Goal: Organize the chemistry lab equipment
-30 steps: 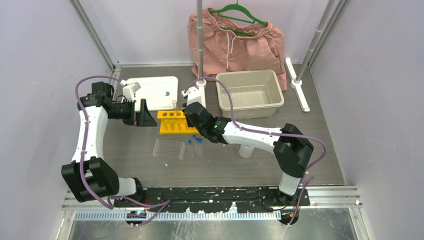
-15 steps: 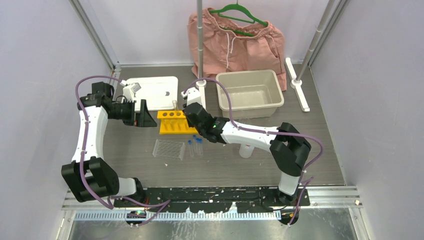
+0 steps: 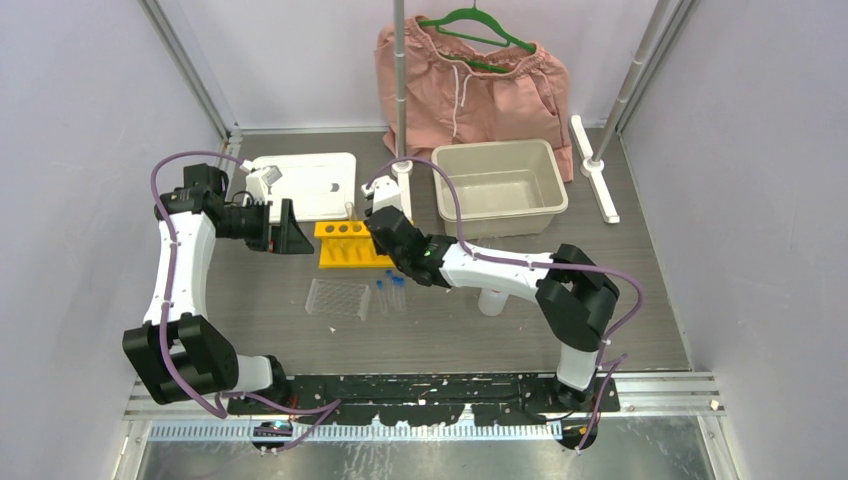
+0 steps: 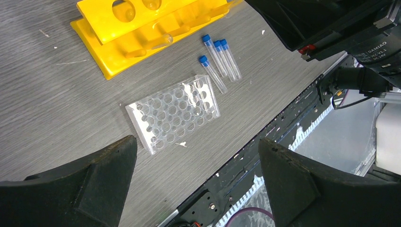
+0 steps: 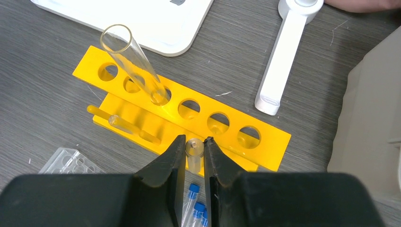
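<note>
My right gripper moves down to the rack's near base edge [image 3: 383, 262] [image 5: 195, 169] next and releases the small clear tube, since the tube is already held above it.
The yellow holed rack [image 3: 345, 248] lies mid-table; it also shows in the right wrist view [image 5: 265, 138] and the left wrist view [image 4: 101, 21]. One long clear tube [image 5: 135, 61] stands tilted in a rack hole, and a small one sits upside down over a rack peg. My right gripper [image 5: 194, 140] is shut on a small clear tube [image 5: 194, 158], held above the rack's near edge [image 3: 385, 228]. Blue-capped tubes [image 3: 390, 293] [image 4: 220, 56] lie beside the clear plastic tray [image 3: 338, 298] [image 4: 174, 113]. My left gripper [image 3: 295, 238] [image 4: 196, 142] is open and empty, left of the rack.
A beige bin [image 3: 500, 185] stands back right, and a white flat plate [image 3: 310, 185] back left. A pole stand [image 3: 400, 170] with a white base [image 5: 283, 71] rises behind the rack. Pink shorts [image 3: 470, 85] hang at the back. A whitish container [image 3: 490, 300] sits under the right arm.
My right gripper with its tube has sunk slightly over the rack. The left arm has not moved.
</note>
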You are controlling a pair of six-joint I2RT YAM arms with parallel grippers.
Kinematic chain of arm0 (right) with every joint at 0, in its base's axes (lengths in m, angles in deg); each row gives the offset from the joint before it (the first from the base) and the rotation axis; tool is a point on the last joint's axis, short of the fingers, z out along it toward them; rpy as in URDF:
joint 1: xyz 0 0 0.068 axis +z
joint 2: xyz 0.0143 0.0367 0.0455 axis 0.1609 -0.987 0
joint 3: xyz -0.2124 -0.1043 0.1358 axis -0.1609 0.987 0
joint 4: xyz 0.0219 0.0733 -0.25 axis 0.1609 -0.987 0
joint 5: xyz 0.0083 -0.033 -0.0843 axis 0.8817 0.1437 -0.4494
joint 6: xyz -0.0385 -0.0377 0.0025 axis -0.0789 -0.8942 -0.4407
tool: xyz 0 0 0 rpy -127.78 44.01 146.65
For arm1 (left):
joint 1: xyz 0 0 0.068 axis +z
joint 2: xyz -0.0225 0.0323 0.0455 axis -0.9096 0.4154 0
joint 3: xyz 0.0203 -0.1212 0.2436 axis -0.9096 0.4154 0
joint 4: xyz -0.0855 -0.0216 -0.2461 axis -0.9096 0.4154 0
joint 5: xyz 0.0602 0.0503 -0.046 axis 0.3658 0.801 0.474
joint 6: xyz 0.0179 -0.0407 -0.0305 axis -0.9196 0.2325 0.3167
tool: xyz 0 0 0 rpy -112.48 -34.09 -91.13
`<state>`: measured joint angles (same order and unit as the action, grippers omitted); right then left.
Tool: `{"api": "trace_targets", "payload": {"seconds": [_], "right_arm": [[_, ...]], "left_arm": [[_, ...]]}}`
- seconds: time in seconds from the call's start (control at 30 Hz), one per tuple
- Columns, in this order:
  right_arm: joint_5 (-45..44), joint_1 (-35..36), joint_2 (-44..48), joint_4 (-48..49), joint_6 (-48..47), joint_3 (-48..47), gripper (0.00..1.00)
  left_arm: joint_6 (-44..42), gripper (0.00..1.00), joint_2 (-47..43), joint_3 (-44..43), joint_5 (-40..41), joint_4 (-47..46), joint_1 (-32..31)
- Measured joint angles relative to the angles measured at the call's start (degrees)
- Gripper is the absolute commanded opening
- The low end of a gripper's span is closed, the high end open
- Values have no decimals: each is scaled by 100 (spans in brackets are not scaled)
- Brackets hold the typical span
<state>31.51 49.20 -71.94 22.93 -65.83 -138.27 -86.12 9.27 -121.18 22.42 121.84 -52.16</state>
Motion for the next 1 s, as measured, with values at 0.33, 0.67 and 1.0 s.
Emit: {"api": "trace_targets", "payload": {"seconds": [0.33,0.67,1.0], "right_arm": [[-24,-2,-94,234,0,13,1],[-79,0,-98,319,-105,48,1],[-101,0,-87,291,-195,66,1]], "left_arm": [[-72,99,0,0,-2,66,0],[-131,99,0,0,-2,85,0],[-129,99,0,-2,-4,85,0]]}}
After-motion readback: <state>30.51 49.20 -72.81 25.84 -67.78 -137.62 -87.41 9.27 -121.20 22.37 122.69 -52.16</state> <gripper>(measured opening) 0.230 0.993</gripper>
